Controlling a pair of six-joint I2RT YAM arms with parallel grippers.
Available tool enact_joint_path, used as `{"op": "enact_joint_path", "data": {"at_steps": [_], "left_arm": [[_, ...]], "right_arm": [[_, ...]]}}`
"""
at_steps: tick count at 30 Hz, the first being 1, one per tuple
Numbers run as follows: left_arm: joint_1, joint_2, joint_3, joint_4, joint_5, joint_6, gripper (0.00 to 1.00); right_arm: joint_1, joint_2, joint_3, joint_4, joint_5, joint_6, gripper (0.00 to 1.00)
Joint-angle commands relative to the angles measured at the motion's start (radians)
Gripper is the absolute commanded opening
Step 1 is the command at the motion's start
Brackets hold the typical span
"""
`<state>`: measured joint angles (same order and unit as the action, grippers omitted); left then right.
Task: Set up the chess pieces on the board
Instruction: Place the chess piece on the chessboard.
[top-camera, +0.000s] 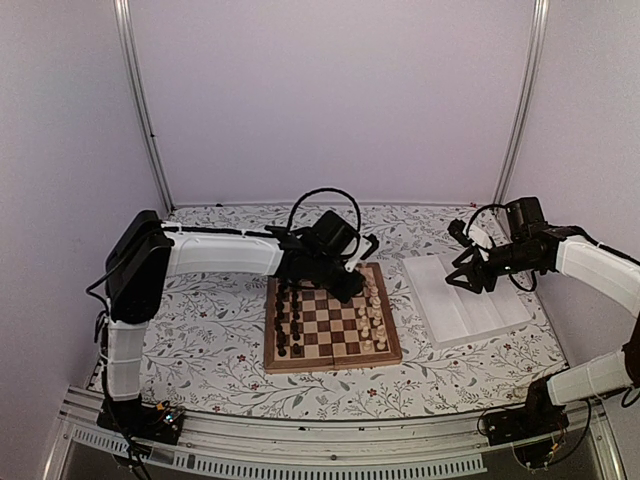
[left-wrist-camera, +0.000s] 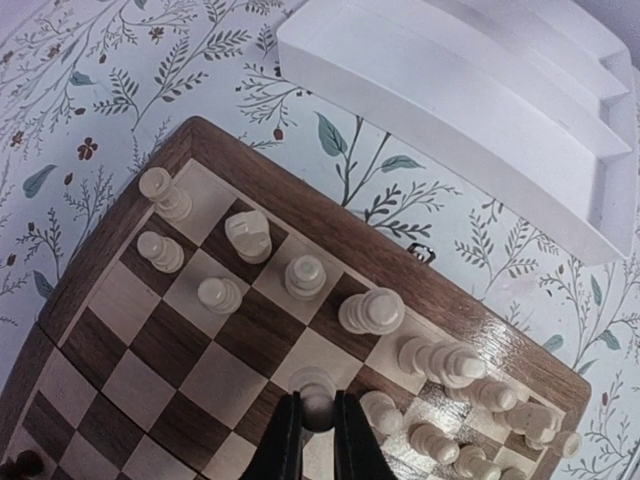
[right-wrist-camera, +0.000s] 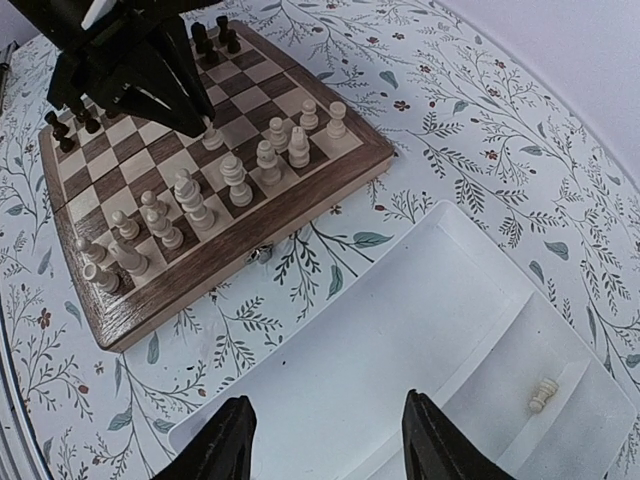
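Observation:
Next I will bring my left gripper down toward the far pawns to release its pawn, as the empty dark square beside them lies farther up and left in its wrist view.
The board (top-camera: 330, 362) lies mid-table with pale chess pieces (top-camera: 372, 320) along its right side. My left gripper (top-camera: 345, 285) reaches over the board's far right corner. In the left wrist view the left gripper (left-wrist-camera: 318, 405) is shut on a pale pawn (left-wrist-camera: 317, 388) above a light square, beside other pale pieces (left-wrist-camera: 372, 312). My right gripper (top-camera: 470, 280) hovers over the white tray (top-camera: 470, 300). In the right wrist view the right gripper (right-wrist-camera: 323, 405) is open and holds nothing. One pale piece (right-wrist-camera: 543, 395) lies in the tray's middle compartment.
Dark pieces (top-camera: 290, 320) line the board's left side. The white ridged tray (right-wrist-camera: 400, 330) sits right of the board (right-wrist-camera: 240, 262) on a floral cloth. The left arm (right-wrist-camera: 120, 60) hangs over the board's far end.

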<state>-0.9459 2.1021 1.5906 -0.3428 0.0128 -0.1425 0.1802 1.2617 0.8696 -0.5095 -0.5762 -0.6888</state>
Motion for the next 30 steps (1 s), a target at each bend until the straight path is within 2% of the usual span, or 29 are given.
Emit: {"op": "enact_joint_path", "data": {"at_steps": [1,19,25,30], "left_arm": [[0.008,0.048,0.045,-0.003,-0.010,0.006,0.07],[0.033,0.131,0.121,-0.046,-0.077,-0.028,0.07],[0.033,0.144,0.127,-0.049,-0.046,-0.032,0.15],[0.033,0.154,0.133,-0.045,-0.032,-0.034,0.14]], "right_arm": [[-0.004,0.002,-0.010,0.012,0.009,0.000,0.53],[-0.004,0.021,-0.007,0.002,0.003,-0.010,0.54],[-0.005,0.031,-0.006,-0.003,0.003,-0.012,0.54],[-0.005,0.031,-0.006,-0.003,0.001,-0.012,0.54]]}}
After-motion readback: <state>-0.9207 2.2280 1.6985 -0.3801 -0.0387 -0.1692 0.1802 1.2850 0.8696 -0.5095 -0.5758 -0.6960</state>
